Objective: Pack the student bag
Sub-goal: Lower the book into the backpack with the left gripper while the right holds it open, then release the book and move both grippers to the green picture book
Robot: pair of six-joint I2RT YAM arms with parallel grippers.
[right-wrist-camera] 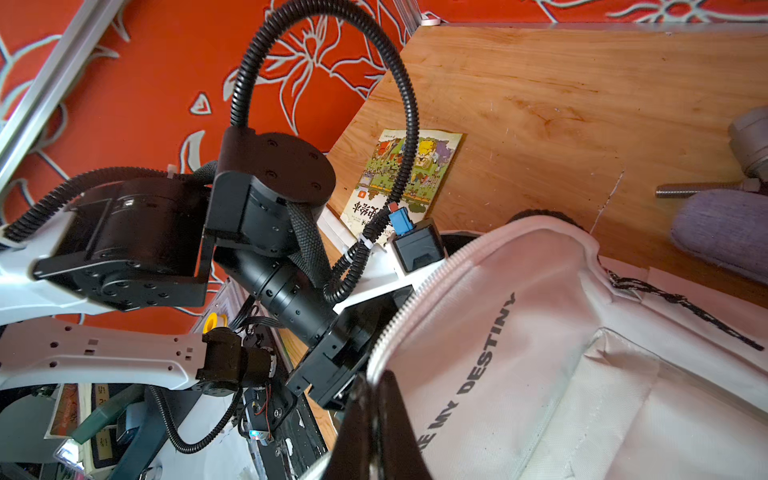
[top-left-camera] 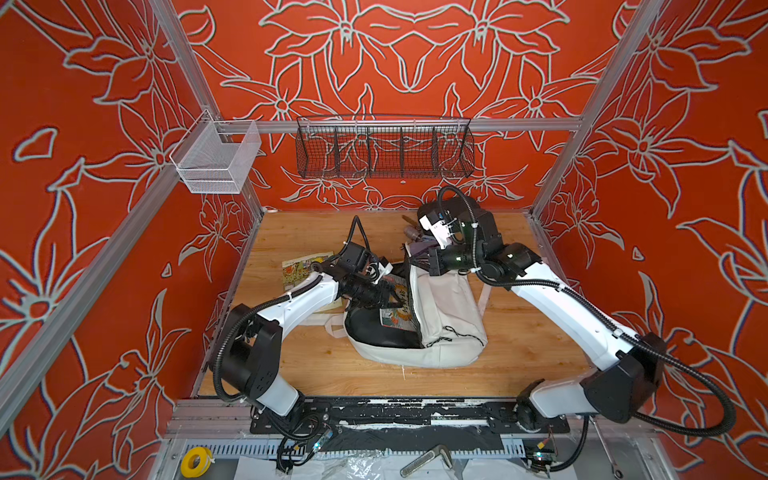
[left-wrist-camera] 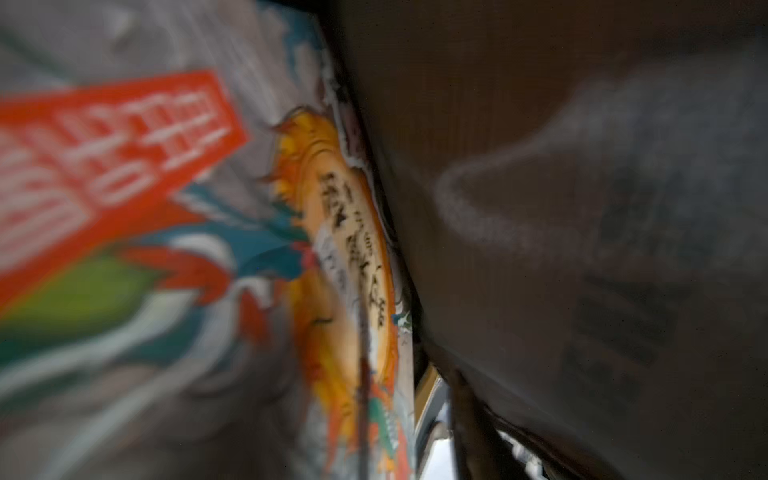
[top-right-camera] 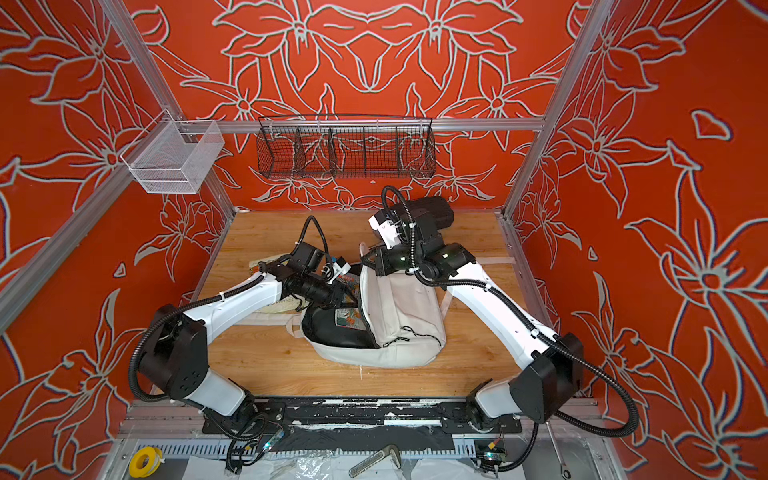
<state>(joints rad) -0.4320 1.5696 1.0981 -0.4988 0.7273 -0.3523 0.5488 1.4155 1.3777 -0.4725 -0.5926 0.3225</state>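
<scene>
The colourful book already stands inside, so the robot's right gripper needs to lower slightly toward the bag's opening (top-left-camera: 389,313) below it next and release the zipper edge.
The student bag (top-left-camera: 449,328) (top-right-camera: 407,328) lies in the middle of the wooden table, unzipped, its black lining showing. My right gripper (top-left-camera: 415,259) (right-wrist-camera: 374,424) is shut on the bag's zipper edge (right-wrist-camera: 415,307) and holds the printed front flap (right-wrist-camera: 540,353) up. My left gripper (top-left-camera: 392,297) (top-right-camera: 345,295) reaches into the opening, against a colourful book (top-left-camera: 395,318) (left-wrist-camera: 166,216) that stands inside the bag. The left wrist view is blurred: only the book cover and the dark lining (left-wrist-camera: 582,166) show, so how the jaws stand is hidden.
A second picture book (top-left-camera: 301,270) (right-wrist-camera: 415,174) lies on the table under the left arm. A lavender pouch (right-wrist-camera: 723,232), a metal part (right-wrist-camera: 748,141) and a black case (top-right-camera: 432,210) sit at the back behind the right arm. A black wire basket (top-left-camera: 384,151) and a white mesh basket (top-left-camera: 216,160) hang on the rail.
</scene>
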